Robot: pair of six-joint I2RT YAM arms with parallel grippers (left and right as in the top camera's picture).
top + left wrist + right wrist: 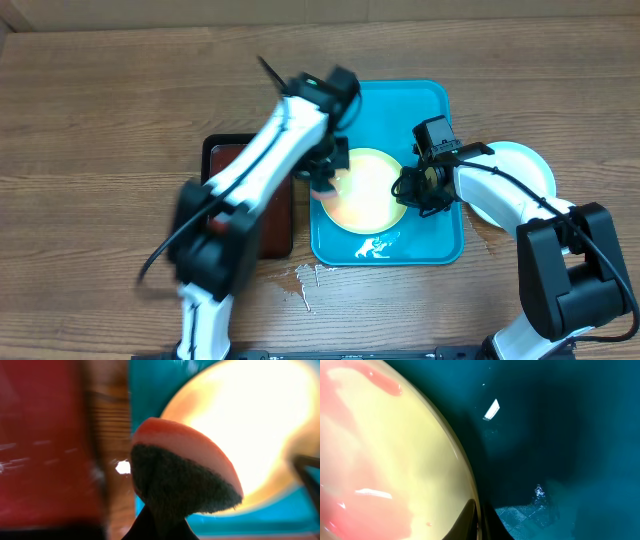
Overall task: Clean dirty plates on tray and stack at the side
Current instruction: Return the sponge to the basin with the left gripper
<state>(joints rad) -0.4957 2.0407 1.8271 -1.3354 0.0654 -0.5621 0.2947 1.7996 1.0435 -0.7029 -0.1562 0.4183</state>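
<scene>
The tray is to the left of my left gripper in the overhead view, so next I will move the gripper away from the plate, over the black tray, and release the sponge.
A pale yellow-green plate with red sauce smears lies in the turquoise tray. My left gripper is shut on a pink sponge with a dark scrub side, at the plate's left edge. The left wrist view shows the plate behind the sponge. My right gripper is shut on the plate's right rim; in the right wrist view its fingers pinch the rim of the plate over the tray. A light blue-white plate lies on the table right of the tray.
A black tray with dark red inside sits left of the turquoise tray, under my left arm. Water is spilled on the tray's front part and on the table in front of it.
</scene>
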